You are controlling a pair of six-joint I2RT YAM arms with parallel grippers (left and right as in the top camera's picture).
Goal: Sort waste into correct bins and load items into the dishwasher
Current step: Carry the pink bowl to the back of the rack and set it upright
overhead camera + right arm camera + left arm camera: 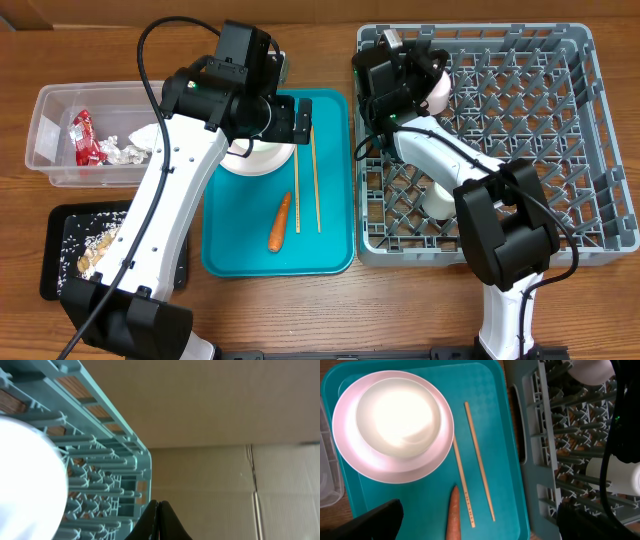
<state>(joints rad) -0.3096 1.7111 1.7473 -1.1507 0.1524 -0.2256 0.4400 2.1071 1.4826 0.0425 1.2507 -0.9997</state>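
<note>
Next, my right gripper will rise slightly and open near the pink bowl (pixel 437 93) (pixel 56 479), since the bowl sits inside the rack.
A white bowl (pixel 397 417) sits on a pink plate (pixel 350 445) at the far left of the teal tray (pixel 500 420). Two wooden chopsticks (pixel 479 460) and an orange carrot (pixel 453 515) lie on the tray beside them. My left gripper (pixel 477 527) is open and empty above the tray, near the carrot and chopsticks; overhead it (pixel 300 115) hangs next to the bowl (pixel 255 160). My right gripper (pixel 158 510) is shut and empty over the far left corner of the grey dish rack (pixel 560 150), next to a pink bowl (pixel 440 92). A small white cup (pixel 437 200) stands in the rack.
The clear tub (pixel 60 130) at the left holds a red wrapper (pixel 85 137), foil (pixel 110 150) and a napkin (pixel 145 135). The black tray (pixel 60 250) in front of it holds rice scraps (pixel 95 250). A cardboard wall stands behind the rack.
</note>
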